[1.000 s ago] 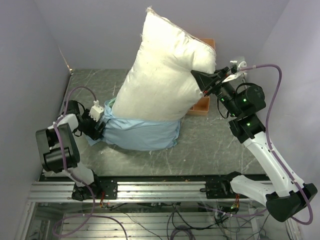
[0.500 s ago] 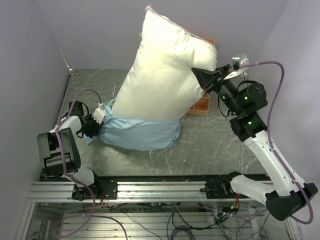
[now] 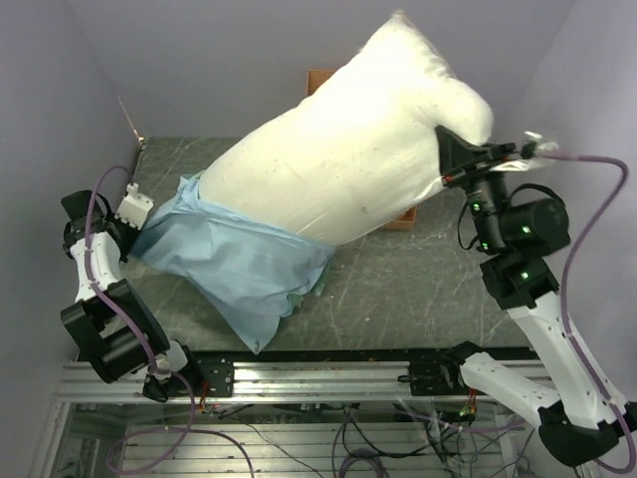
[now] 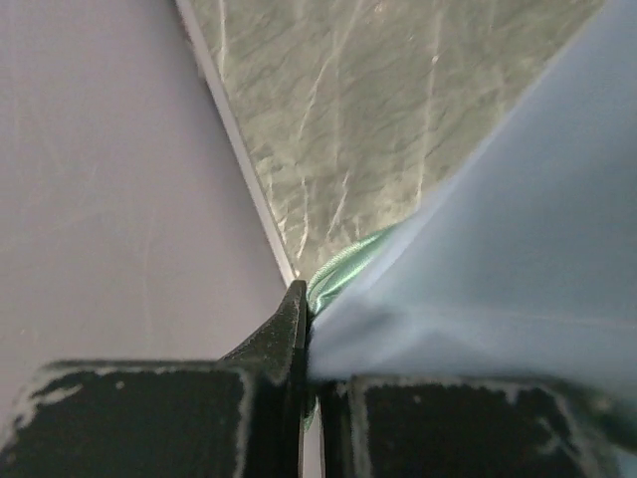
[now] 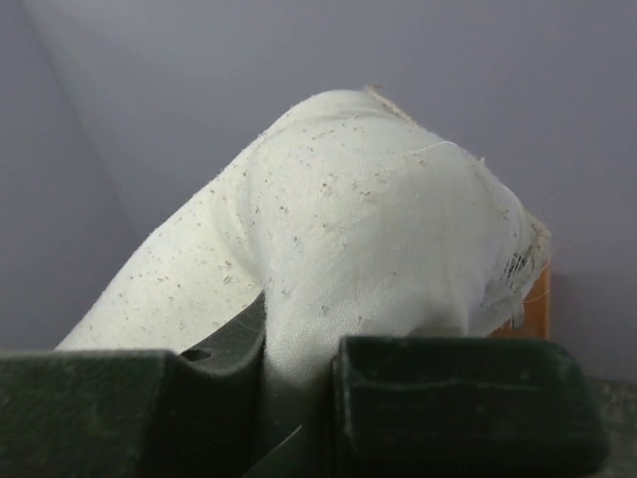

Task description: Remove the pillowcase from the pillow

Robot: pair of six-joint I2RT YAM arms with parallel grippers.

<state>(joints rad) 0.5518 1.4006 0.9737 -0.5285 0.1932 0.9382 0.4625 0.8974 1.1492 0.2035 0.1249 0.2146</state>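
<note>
I should next use my left gripper to pull the pillowcase, still on the pillow (image 3: 348,159), toward the side and then outward to the table's bare back corner, and let go of it there.
The pillow (image 3: 348,159), plump and off-white, lies slanted from lower left to upper right above the table. The light blue pillowcase (image 3: 239,259) still wraps its lower left end and hangs limp toward the front edge. My left gripper (image 3: 142,231) is shut on the pillowcase's left edge near the wall. In the left wrist view the blue cloth (image 4: 518,249), with a mint-green fold, is pinched in that gripper (image 4: 311,344). My right gripper (image 3: 450,162) is shut on the pillow's upper right corner; the speckled pillow (image 5: 368,229) bulges out of that gripper (image 5: 299,383).
An orange file rack (image 3: 403,217) stands behind the pillow at the back right, mostly hidden, and shows as an orange edge (image 5: 537,299) in the right wrist view. The dark marbled table (image 3: 418,279) is walled at the left, back and right. A metal rail runs along the front.
The left gripper has shut on the pillowcase and pulled it left toward the wall. The right arm has dragged the pillow up and to the right, so more pillow shows.
</note>
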